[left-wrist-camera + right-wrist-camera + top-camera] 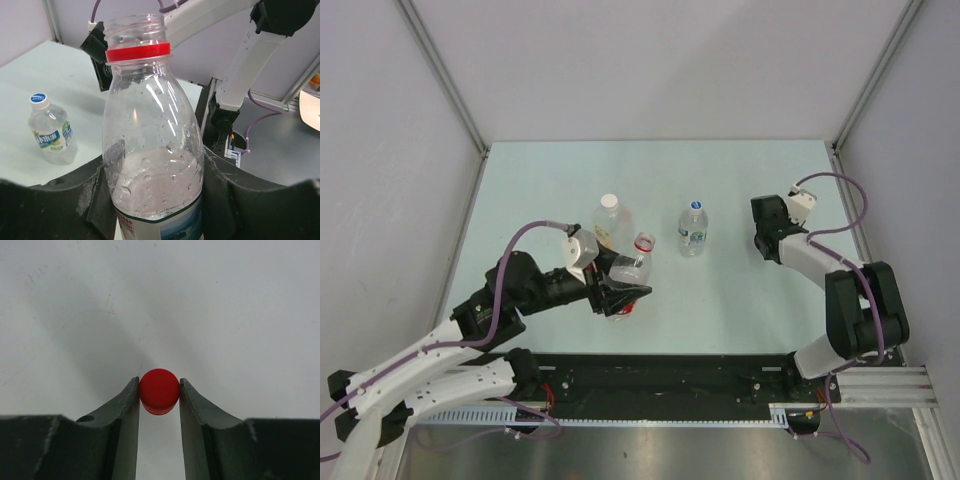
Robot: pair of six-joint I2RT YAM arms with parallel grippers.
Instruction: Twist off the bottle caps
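My right gripper will next bring the red cap almost straight down and then let go of it on the pale surface.
My left gripper (pixel 618 290) is shut on the body of a clear bottle (pixel 150 145) with a red neck ring (pixel 137 51); its threaded mouth is open, with no cap on it. In the top view this bottle (pixel 632 268) leans, its neck pointing up and to the right. A red cap (pixel 159 390) is pinched between the fingertips of my right gripper (pixel 159 386), held off the pale surface. That gripper (pixel 767 232) is at the right of the table. A large bottle (pixel 612 225) keeps its white cap (pixel 610 201). A small bottle (pixel 693 232) keeps its blue cap (pixel 695 204).
The large bottle stands just behind my left gripper, and the small bottle (pixel 51 134) stands mid-table between the two arms. The right arm (pixel 250 55) shows behind the held bottle. Grey walls close the table (pixel 520 200) on three sides.
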